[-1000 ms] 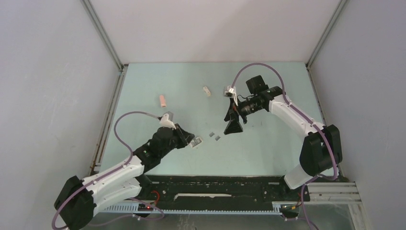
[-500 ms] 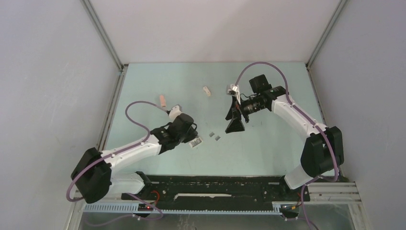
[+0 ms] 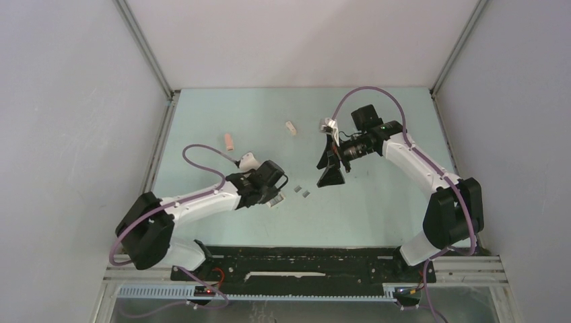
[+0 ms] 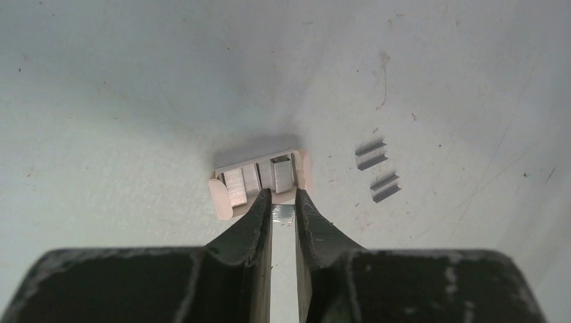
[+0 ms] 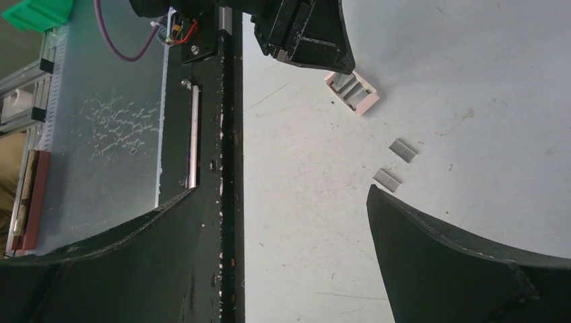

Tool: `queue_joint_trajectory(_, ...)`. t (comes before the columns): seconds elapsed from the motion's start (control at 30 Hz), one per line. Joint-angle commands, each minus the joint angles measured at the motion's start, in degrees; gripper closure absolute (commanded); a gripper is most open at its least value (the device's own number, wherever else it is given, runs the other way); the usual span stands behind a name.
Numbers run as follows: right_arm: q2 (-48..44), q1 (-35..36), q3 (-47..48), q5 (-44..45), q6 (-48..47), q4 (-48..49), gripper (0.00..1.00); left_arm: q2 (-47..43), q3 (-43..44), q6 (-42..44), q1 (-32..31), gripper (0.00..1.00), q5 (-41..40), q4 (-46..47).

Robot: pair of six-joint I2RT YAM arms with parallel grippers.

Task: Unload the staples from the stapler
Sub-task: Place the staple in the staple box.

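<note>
I will lower the pinched staple strip with my left gripper into the open middle slot of the holder (image 3: 276,200) (image 4: 259,176) and let it go, because there is a gap there between other staple strips.
A small pink-and-white open holder (image 4: 259,176) lies on the table with silver staple strips inside; it also shows in the top view (image 3: 275,200) and the right wrist view (image 5: 352,91). My left gripper (image 4: 283,195) stands at its near edge, jaws almost together on a shiny staple strip (image 4: 283,213) pinched between the tips. Two loose staple strips (image 4: 371,155) (image 4: 385,188) lie just right of the holder, also visible in the top view (image 3: 297,190) (image 3: 306,194). My right gripper (image 3: 328,167) is wide open and empty above the table, right of those strips (image 5: 404,149).
A small pink stapler-like object (image 3: 229,141) lies at the back left. A small white object (image 3: 290,128) lies at the back middle. The black rail (image 5: 229,168) runs along the near table edge. The table surface (image 3: 377,202) is pale green.
My left arm has swung forward and right, and its wrist has turned over the holder. The holder and loose strips have stayed put. The right arm has barely moved.
</note>
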Motion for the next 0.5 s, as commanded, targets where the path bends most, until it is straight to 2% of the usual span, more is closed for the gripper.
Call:
queue_joint_trajectory(0.0, -2.63, -0.51, 0.01, -1.44, -0.36, -0.28, 0.0, 1.49, 3.85, -4.56, -0.32, 0.9, -3.02, -2.26)
queue_joint_trajectory(0.47, -1.97, -0.74, -0.03, -2.34, -0.45, -0.65, 0.0, 5.63, 5.72, -5.74, -1.26, 0.89, -3.72, -2.49)
